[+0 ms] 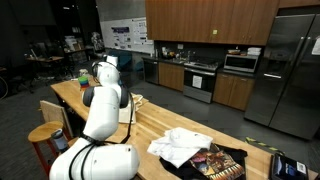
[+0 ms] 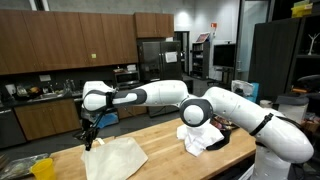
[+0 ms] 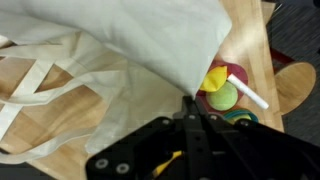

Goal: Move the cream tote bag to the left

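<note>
My gripper rises next and draws the pinched fold back over the bag's flat body to release it there, since small toys crowd the pinched edge.
The cream tote bag lies on the wooden table, its handles spread at the left of the wrist view. My gripper is shut on a fold of the bag's cloth, and one flap is lifted up and across the view. In an exterior view the bag lies flat near the table's left end, with the gripper at its upper left corner, pinching the edge. In the exterior view taken from behind the arm, the robot body hides the gripper.
A cluster of small toys, with a green ball, a yellow piece and a white stick, sits right beside the bag. A white cloth and a dark printed T-shirt lie further along the table. Round wooden stools stand beside the table edge.
</note>
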`<state>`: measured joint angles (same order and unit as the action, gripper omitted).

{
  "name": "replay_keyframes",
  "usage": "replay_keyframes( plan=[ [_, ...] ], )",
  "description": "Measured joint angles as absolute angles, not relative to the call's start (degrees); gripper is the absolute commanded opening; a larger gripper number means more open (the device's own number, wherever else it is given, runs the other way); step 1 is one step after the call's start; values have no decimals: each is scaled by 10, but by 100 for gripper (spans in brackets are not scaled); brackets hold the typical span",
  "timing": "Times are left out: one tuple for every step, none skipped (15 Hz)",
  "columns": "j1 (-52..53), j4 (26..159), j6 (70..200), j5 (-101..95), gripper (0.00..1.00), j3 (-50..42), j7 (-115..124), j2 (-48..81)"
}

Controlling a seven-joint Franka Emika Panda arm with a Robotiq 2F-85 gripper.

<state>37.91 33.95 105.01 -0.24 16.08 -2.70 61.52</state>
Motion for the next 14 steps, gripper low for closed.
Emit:
replay_keyframes(
  plan=[
    [381, 331, 1035, 5, 0, 161, -27, 618],
    [383, 320, 1023, 10, 0, 160, -25, 620],
    [386, 309, 1011, 12, 0, 159, -24, 621],
    [390, 297, 999, 13, 0, 157, -21, 621],
    [395, 286, 979, 12, 0, 151, -18, 621],
    [401, 274, 951, 10, 0, 143, -18, 621],
    [407, 263, 920, 6, 0, 133, -18, 621],
    [412, 253, 889, 1, 0, 123, -18, 621],
    [417, 243, 858, -4, 0, 113, -18, 621],
    [420, 234, 826, -10, 0, 103, -18, 621],
    [422, 226, 791, -15, 26, 93, -18, 620],
    [422, 217, 758, -18, 2, 85, -18, 620],
    [421, 211, 729, -19, 5, 79, -18, 620],
    [420, 207, 712, -19, 12, 75, -18, 620]
  ],
)
